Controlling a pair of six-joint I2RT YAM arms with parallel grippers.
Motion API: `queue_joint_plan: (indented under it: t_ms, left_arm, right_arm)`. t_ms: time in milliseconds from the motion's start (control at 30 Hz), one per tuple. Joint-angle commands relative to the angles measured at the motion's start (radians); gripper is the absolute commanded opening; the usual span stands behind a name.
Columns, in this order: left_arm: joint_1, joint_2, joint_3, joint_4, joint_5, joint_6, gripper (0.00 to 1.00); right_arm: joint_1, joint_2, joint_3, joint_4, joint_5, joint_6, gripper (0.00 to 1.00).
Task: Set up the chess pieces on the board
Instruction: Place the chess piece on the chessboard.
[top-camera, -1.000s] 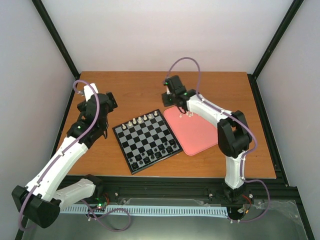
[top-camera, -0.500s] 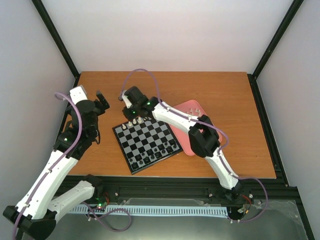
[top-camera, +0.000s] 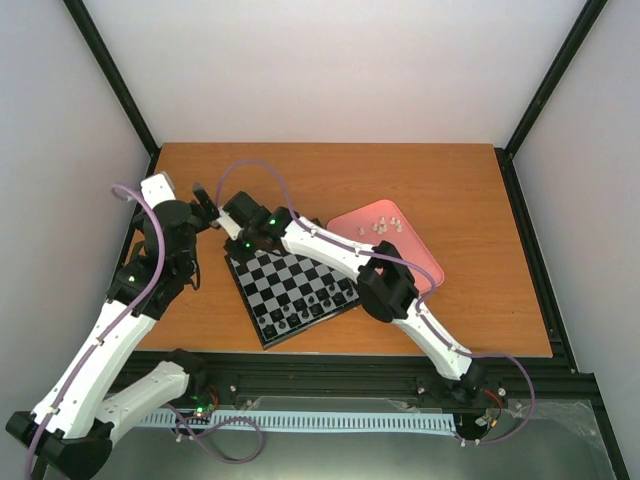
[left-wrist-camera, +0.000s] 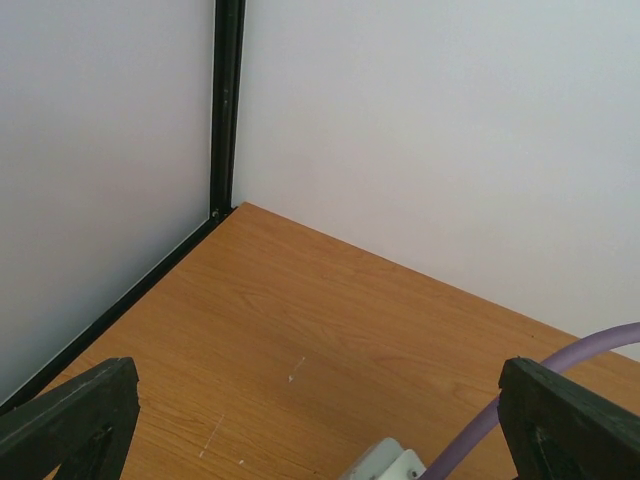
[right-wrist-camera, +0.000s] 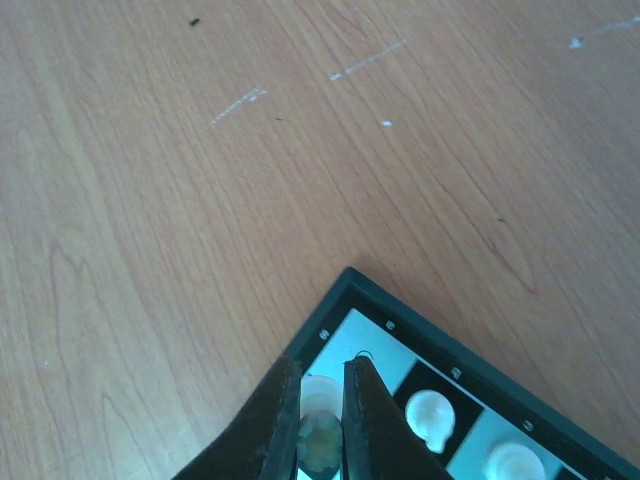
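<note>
The row's next squares are filled, so my right gripper will next go down toward the board's light corner square (right-wrist-camera: 350, 346) below it and let go of the white chess piece (right-wrist-camera: 320, 400).
The board (top-camera: 295, 285) lies at the table's middle, with dark figures along its near edge. My right gripper (top-camera: 238, 240) reaches across to the board's far-left corner. In the right wrist view it (right-wrist-camera: 320, 425) is shut on a white chess piece (right-wrist-camera: 320, 400), held over the corner square of the board (right-wrist-camera: 400, 320). Two more white pieces (right-wrist-camera: 428, 415) stand on the squares beside it. A few white pieces (top-camera: 381, 226) remain on the pink tray. My left gripper (top-camera: 203, 196) is open and empty left of the board; in its own view it (left-wrist-camera: 318, 372) faces bare table.
The pink tray (top-camera: 400, 262) lies right of the board. My right arm (top-camera: 330, 250) stretches over the board's far row and hides it. The black frame post (left-wrist-camera: 225, 110) and white walls close the far-left corner.
My right arm has swung from the pink tray leftward to the board's far-left corner, with a white piece in its jaws. My left arm has pulled back and up, away from the board.
</note>
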Motion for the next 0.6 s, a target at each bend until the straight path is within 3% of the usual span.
queue_joint_plan:
  t_ms: [0, 567]
  left_arm:
    - [0.008, -0.023, 0.008, -0.003, -0.006, -0.013, 1.0]
    - [0.007, -0.039, -0.008, 0.011, -0.001, -0.016, 1.0]
  right_arm:
    - [0.019, 0.05, 0.067, -0.031, -0.022, -0.038, 0.03]
    - [0.022, 0.155, 0.148, -0.041, 0.054, -0.05, 0.08]
